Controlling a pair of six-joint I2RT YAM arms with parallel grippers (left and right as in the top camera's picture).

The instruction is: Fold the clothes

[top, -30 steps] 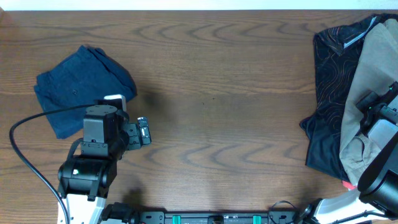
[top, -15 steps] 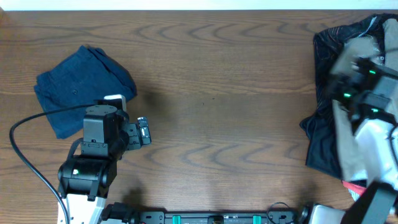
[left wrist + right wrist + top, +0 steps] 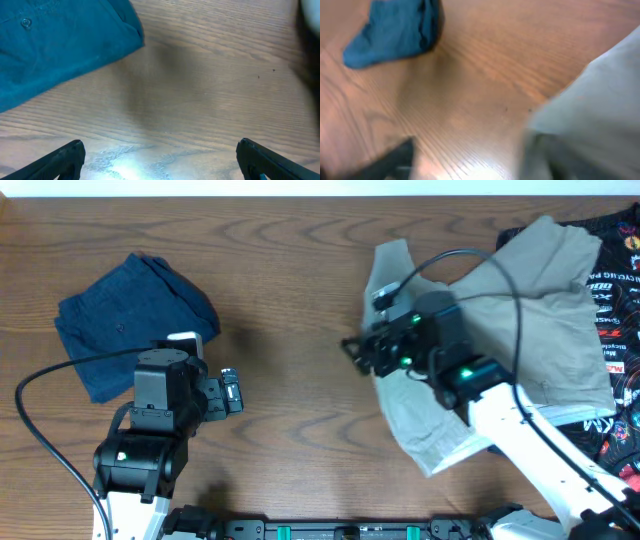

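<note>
I need to move my left gripper across the bare wood and down onto the garment's edge, because the unfolded beige garment's near corner (image 3: 420,453) is to the right of my left gripper in the overhead view.
A beige garment (image 3: 520,310) lies spread and rumpled over the right half of the table, and it fills the right side of the right wrist view (image 3: 600,85). My right gripper (image 3: 352,350) hovers at the garment's left edge. In its blurred wrist view the right gripper (image 3: 475,160) is open, with bare wood between the fingers. A folded blue garment (image 3: 125,320) rests at the far left and shows in the left wrist view (image 3: 60,45). My left gripper (image 3: 232,392) stands open just right of it, its jaws (image 3: 160,165) wide apart over bare table.
A black patterned garment (image 3: 620,290) with red print lies under the beige one at the right edge. The blue garment (image 3: 395,30) shows far off in the right wrist view. A cable (image 3: 40,430) loops beside the left arm.
My right arm has swung from the far right edge to the table's middle, pulling the beige garment out leftwards, and its jaws have opened. The left arm has not moved.
</note>
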